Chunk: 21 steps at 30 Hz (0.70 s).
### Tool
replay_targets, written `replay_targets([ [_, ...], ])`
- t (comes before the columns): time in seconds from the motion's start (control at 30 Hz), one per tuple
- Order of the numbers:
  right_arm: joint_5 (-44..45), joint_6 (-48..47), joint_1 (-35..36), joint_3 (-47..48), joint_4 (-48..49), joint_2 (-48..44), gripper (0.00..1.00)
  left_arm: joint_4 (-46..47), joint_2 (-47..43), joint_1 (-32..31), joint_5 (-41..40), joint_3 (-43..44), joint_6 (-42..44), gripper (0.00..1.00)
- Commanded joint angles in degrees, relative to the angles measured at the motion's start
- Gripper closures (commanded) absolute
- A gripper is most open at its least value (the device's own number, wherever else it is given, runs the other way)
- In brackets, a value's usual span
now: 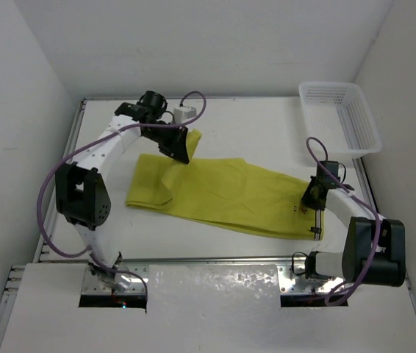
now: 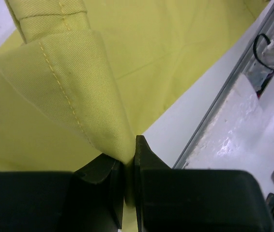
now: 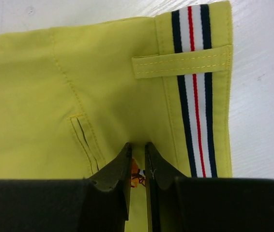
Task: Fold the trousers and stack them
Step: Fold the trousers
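Observation:
The trousers' flat middle (image 1: 237,188) (image 2: 173,48) is below my left gripper and to its right in the top view, so I will take the fold of leg cloth that way, lower it and let go.
The mustard-yellow trousers (image 1: 223,195) lie lengthwise across the table, waist end to the right. My left gripper (image 1: 181,151) is shut on a fold of leg cloth (image 2: 103,111) near the far left end and holds it lifted off the table; the pinch shows in the left wrist view (image 2: 129,157). My right gripper (image 1: 313,200) is shut at the waist end, and in the right wrist view (image 3: 138,152) it presses on flat cloth beside a back pocket slit. The white, dark-striped waistband trim (image 3: 194,106) with a belt loop lies just right of the fingers.
A white mesh basket (image 1: 340,118) stands at the back right corner. A metal rail (image 1: 208,259) runs along the table's near edge, also seen in the left wrist view (image 2: 229,87). White walls close in both sides and the back.

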Motion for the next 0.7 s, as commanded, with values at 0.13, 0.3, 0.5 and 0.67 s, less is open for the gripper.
replay_targets([
  [0.13, 1.09, 1.75, 1.49, -0.93, 1.35, -3.39, 0.86, 13.18, 4.50, -8.53, 4.27, 0.51, -9.20, 1.00],
  [0.3, 1.54, 1.67, 1.49, -0.66, 0.65, -4.18, 0.85, 14.51, 8.45, -11.60, 2.27, 0.95, -10.00, 0.98],
  [0.5, -0.39, -0.87, 1.93, 2.06, 0.48, -3.13, 0.61, 5.82, 11.09, -16.60, -0.04, 0.24, 1.84, 0.51],
  [0.67, 3.64, -4.83, 6.76, 9.87, -1.46, -4.44, 0.47, -7.82, 8.47, -21.29, 1.09, 8.58, 18.74, 0.00],
])
